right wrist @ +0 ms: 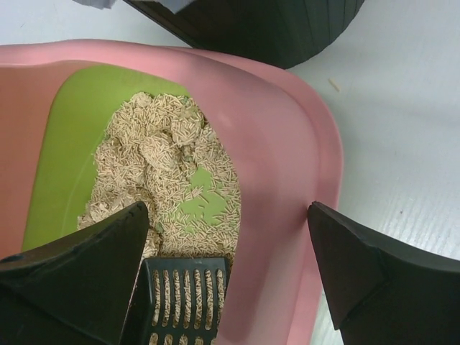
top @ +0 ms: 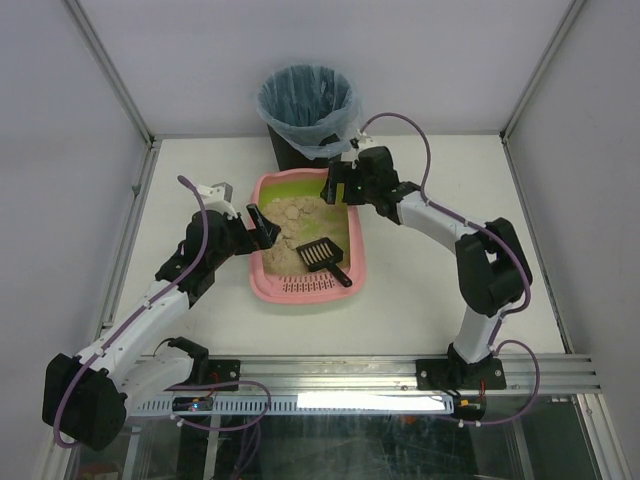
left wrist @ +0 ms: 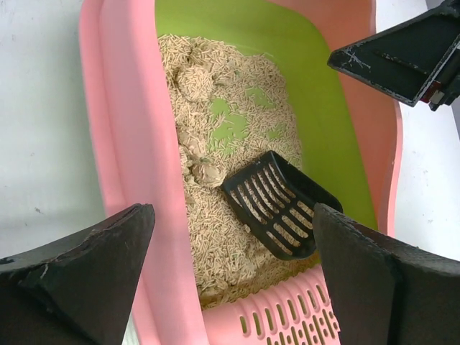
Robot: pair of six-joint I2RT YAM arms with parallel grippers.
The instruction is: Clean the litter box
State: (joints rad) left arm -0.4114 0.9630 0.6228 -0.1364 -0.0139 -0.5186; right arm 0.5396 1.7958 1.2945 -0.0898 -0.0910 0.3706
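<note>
I need to move my right gripper up and outward next, astride the blue bag's rim (top: 355, 103) at the right in the top view, because the bin stands beyond the box (top: 262, 285).
The pink litter box (top: 262, 285) with its green lining sits mid-table, holding beige litter (top: 290, 215) with clumps (left wrist: 198, 169). A black slotted scoop (top: 320, 255) lies on the litter near the grille end (left wrist: 287, 316), its handle resting on the right rim. My left gripper (top: 262, 225) hovers open over the box's left wall (left wrist: 118, 144); nothing is gripped between its fingers (left wrist: 79, 280). My right gripper (top: 335, 185) hangs open above the far right corner, its jaws astride the pink wall (right wrist: 287, 144) without touching it. The scoop (right wrist: 183, 302) shows at the bottom of the right wrist view.
A black bin (top: 305, 110) lined with a blue bag stands just behind the litter box, and its black wall (right wrist: 273, 29) shows at the top of the right wrist view. White tabletop (top: 450, 170) surrounds the box, framed by metal rails.
</note>
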